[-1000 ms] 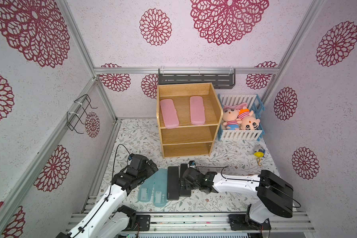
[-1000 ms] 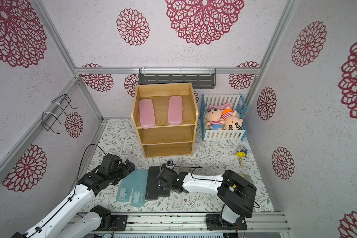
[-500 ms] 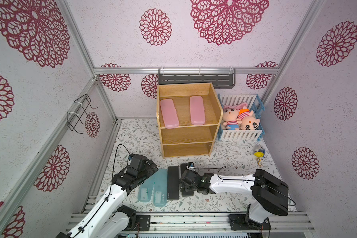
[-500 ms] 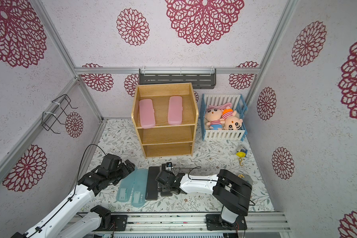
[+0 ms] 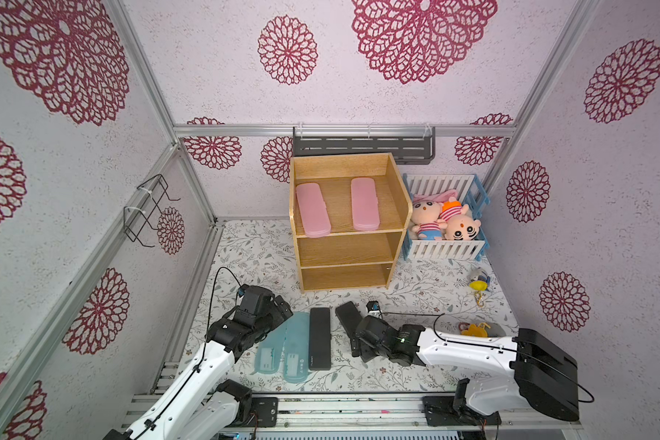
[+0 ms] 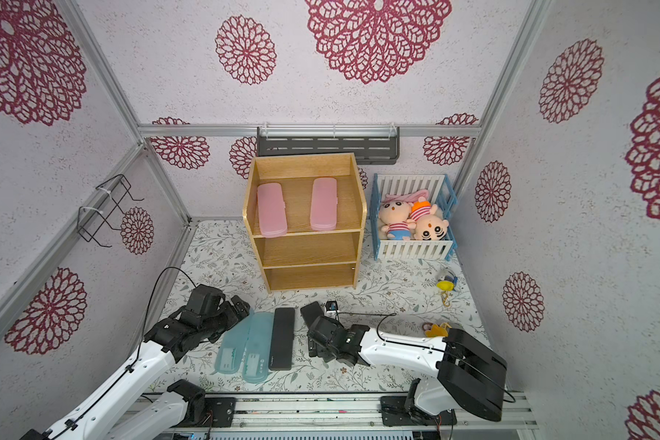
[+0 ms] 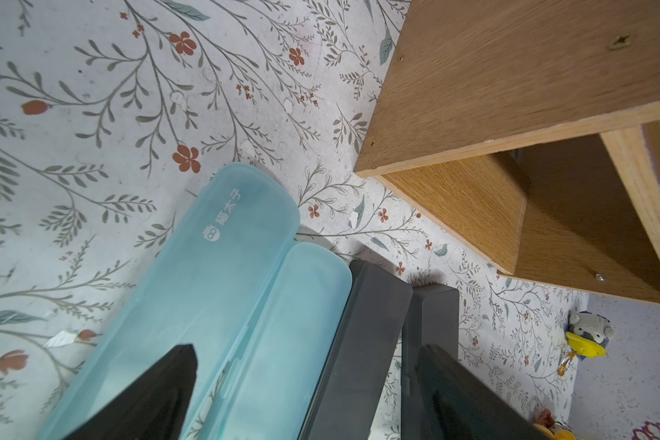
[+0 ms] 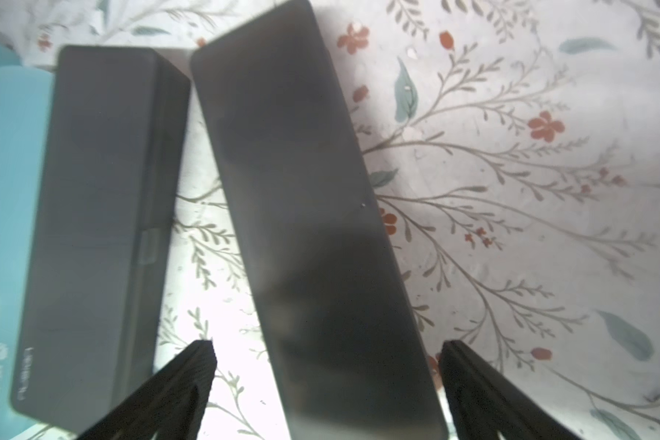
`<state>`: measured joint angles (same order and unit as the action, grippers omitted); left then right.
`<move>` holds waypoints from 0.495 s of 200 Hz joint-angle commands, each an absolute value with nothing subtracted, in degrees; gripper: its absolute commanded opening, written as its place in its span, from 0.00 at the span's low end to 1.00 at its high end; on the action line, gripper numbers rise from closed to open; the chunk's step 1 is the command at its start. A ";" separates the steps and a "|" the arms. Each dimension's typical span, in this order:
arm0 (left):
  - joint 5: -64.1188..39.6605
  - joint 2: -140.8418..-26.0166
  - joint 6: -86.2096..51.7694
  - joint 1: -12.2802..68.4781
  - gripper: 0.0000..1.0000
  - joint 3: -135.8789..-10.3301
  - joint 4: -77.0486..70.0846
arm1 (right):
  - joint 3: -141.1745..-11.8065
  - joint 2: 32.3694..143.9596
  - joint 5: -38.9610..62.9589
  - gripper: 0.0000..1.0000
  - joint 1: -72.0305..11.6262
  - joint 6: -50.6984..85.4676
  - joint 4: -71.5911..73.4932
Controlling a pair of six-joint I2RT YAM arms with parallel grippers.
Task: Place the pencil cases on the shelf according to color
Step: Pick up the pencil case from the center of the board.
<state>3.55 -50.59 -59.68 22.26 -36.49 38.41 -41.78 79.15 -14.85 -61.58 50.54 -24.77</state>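
The second black case already lies between the open fingers, so the robot's right gripper will move back and down over its near end and close.
Two pink pencil cases lie on the top tier of the wooden shelf. On the floor in front of it lie two light blue cases side by side, with a black case right beside them. A second black case lies at a slant, its near end under my right gripper, which is open and straddles it without touching. My left gripper hangs open above the blue and black cases, holding nothing.
A white-and-blue crib with plush toys stands right of the shelf. A grey slotted rack hangs on the back wall and a wire holder on the left wall. Small toys lie on the floor at the right.
My right arm has shifted a little over the slanted black case, its elbow swinging to the right. The left arm and all the other cases have stayed put.
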 commanded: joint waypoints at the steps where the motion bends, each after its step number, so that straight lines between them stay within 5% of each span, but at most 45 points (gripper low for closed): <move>1: 3.94 -49.88 -59.48 22.77 0.97 -35.21 37.78 | -41.20 78.20 -15.23 0.99 -61.45 47.23 -24.33; 99: 4.66 -48.91 -60.02 22.85 0.97 -34.82 39.09 | -31.68 78.48 -12.96 0.99 -62.82 41.92 -15.81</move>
